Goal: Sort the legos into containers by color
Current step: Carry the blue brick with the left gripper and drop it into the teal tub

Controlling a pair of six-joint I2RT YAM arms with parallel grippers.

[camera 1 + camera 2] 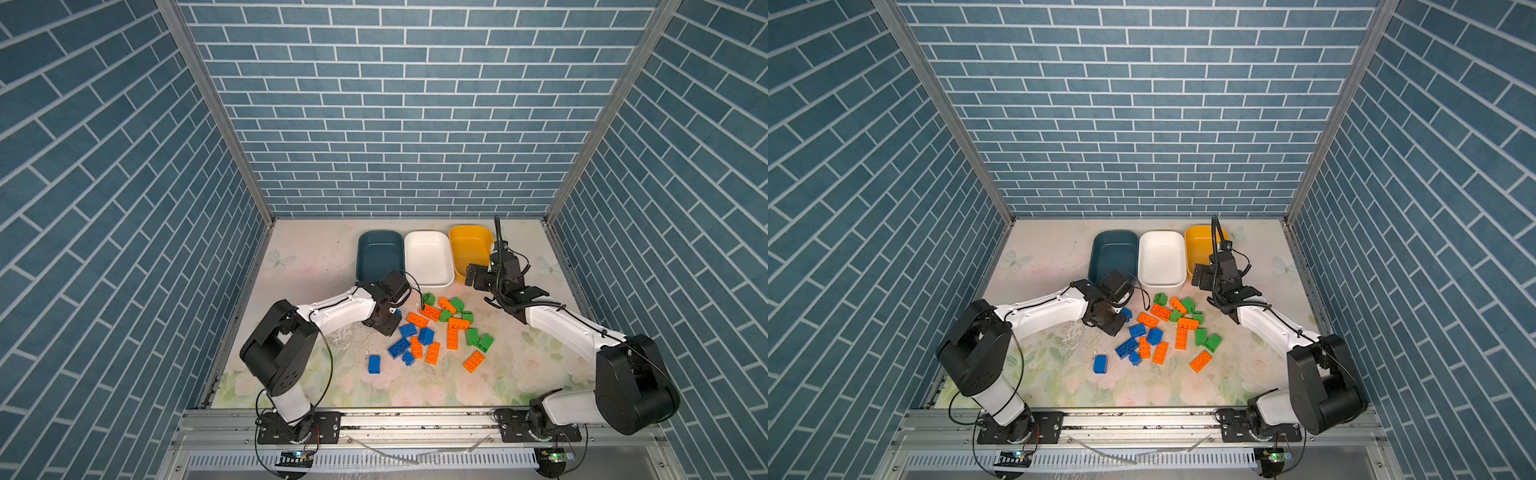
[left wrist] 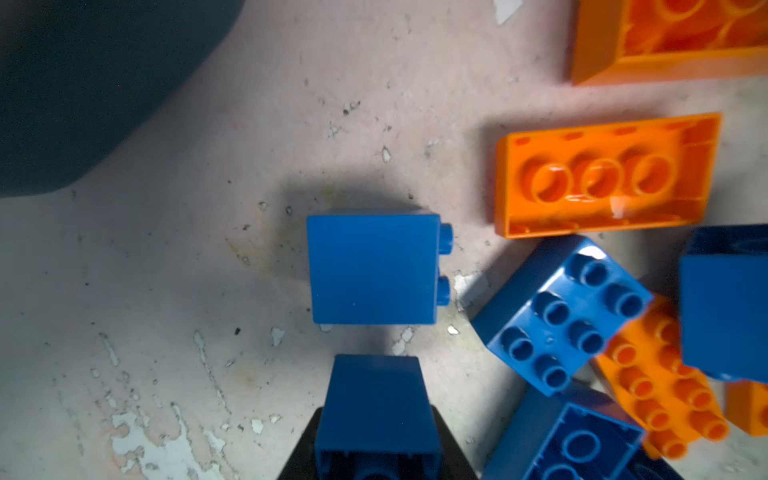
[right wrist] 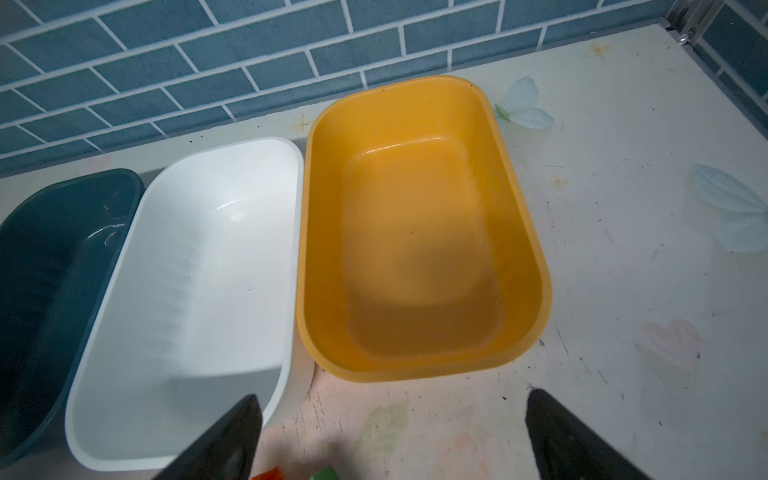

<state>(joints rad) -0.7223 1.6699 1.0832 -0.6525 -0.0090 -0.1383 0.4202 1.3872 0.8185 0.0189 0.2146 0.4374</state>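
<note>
The teal container [image 1: 380,253] [image 2: 88,92] stands outward of my left gripper, which next lifts the blue lego above the container's rim, moves over its inside and releases it.
My left gripper [image 2: 376,440] is shut on a blue lego [image 2: 376,409] at the left edge of the lego pile [image 1: 453,337]. The held brick [image 1: 1126,312] is hidden under the wrist in the top views. Another blue square lego [image 2: 374,268] lies on its side just beyond it. Blue, orange and green legos are scattered at mid-table in both top views. The three containers stand in a row at the back: teal [image 1: 380,253], white [image 1: 428,257] and yellow [image 1: 469,245]. My right gripper [image 3: 390,411] hangs open in front of the yellow container [image 3: 324,249], holding nothing.
One blue lego [image 1: 374,364] lies apart toward the front left. In the right wrist view the white container [image 3: 124,332] and teal container [image 3: 41,270] sit beside the yellow one and show no bricks inside. Brick-patterned walls close in the table on three sides.
</note>
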